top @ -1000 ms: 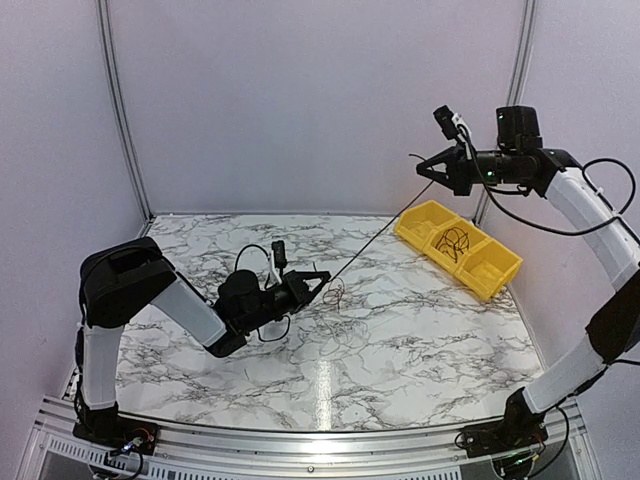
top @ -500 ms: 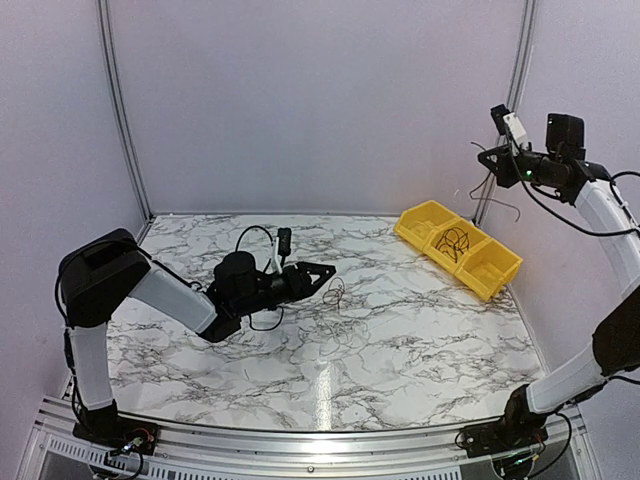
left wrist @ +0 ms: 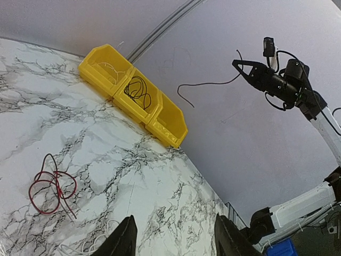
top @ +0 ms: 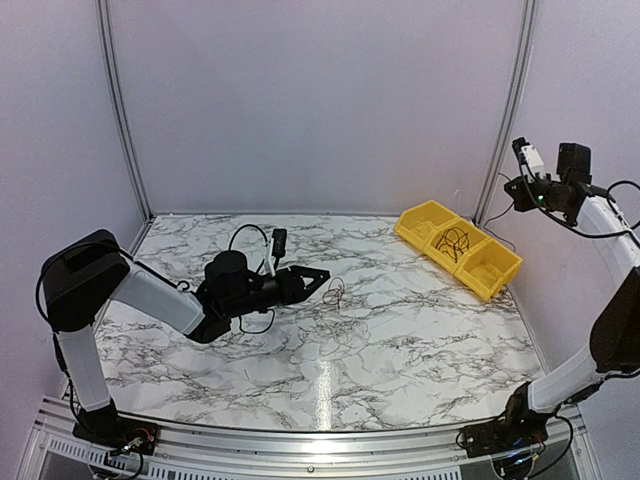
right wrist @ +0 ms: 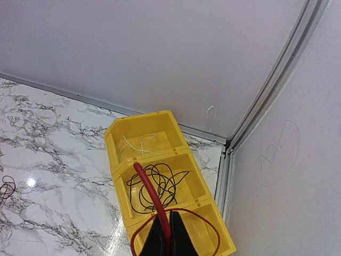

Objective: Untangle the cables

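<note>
The bin's near section [top: 490, 268] is empty while the other sections have wires in them, so my right gripper needs to lower the red cable into it next and let go there.
My right gripper [right wrist: 165, 237] is shut on a red cable [right wrist: 147, 188], held high above the yellow bin [right wrist: 121, 176]. The cable's loose end loops over the bin's near compartment. In the left wrist view the same cable [left wrist: 205, 84] dangles free from the right gripper [left wrist: 238, 65]. My left gripper [top: 318, 277] hovers high over the table, open and with nothing between its fingers [left wrist: 123, 241]. Just ahead of it a small red coil [left wrist: 51, 184] lies on the marble, also in the top view as a red coil [top: 335, 292]. More thin cables [top: 345, 335] lie tangled nearby.
The yellow bin [top: 497, 281] has three compartments at the back right. Black cables [right wrist: 160, 186] fill the middle one and white wires [right wrist: 136, 144] lie in the far one. A corner post [top: 505, 110] stands close to the right arm.
The left gripper has opened and let go of the cable that was stretched taut between both grippers. The right arm swung right and lower with it. The left arm drew back slightly.
</note>
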You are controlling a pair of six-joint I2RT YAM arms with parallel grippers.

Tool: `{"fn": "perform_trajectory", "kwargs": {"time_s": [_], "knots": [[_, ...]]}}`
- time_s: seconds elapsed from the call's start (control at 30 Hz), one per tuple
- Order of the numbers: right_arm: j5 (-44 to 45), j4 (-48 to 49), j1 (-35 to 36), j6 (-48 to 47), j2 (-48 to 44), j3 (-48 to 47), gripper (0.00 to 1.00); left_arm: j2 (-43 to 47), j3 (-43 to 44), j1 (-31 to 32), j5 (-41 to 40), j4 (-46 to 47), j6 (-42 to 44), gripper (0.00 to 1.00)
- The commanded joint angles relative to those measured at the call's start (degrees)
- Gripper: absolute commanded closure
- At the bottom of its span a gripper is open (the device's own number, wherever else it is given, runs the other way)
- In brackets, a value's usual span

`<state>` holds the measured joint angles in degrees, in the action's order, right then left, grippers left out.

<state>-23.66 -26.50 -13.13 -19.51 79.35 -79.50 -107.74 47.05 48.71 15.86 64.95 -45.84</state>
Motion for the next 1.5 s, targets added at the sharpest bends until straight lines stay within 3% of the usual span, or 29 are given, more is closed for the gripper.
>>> {"fn": "perform_trajectory", "kwargs": {"time_s": [0.0,0.33,0.6,0.8,1.33,1.47], "knots": [[0.6,2.7,-1.7,0.4,0.6,1.2,1.0,-0.2,0.4,0.0,-0.7,-0.7,0.5,0.49],[-1.8,6.0,-7.6,0.3,8.0,5.7,1.0,0.1,-0.2,0.1,-1.0,-1.1,0.1,0.5],[0.1,3.5,-8.0,-2.6,13.8,6.5,1.0,-0.3,-0.6,0.1,-1.4,-1.3,-0.1,0.5],[0.4,-3.5,-7.9,-4.6,20.9,1.6,1.0,-1.4,0.0,0.1,-1.2,-1.3,-0.6,0.5],[9.4,-6.5,-5.2,-0.9,31.9,-6.2,1.0,-1.5,-1.7,0.0,-2.5,-1.3,-1.3,0.51],[10.5,-7.2,-5.0,-1.0,32.6,-6.7,0.92,-1.6,-1.8,0.0,-2.6,-1.3,-1.3,0.51]]}}
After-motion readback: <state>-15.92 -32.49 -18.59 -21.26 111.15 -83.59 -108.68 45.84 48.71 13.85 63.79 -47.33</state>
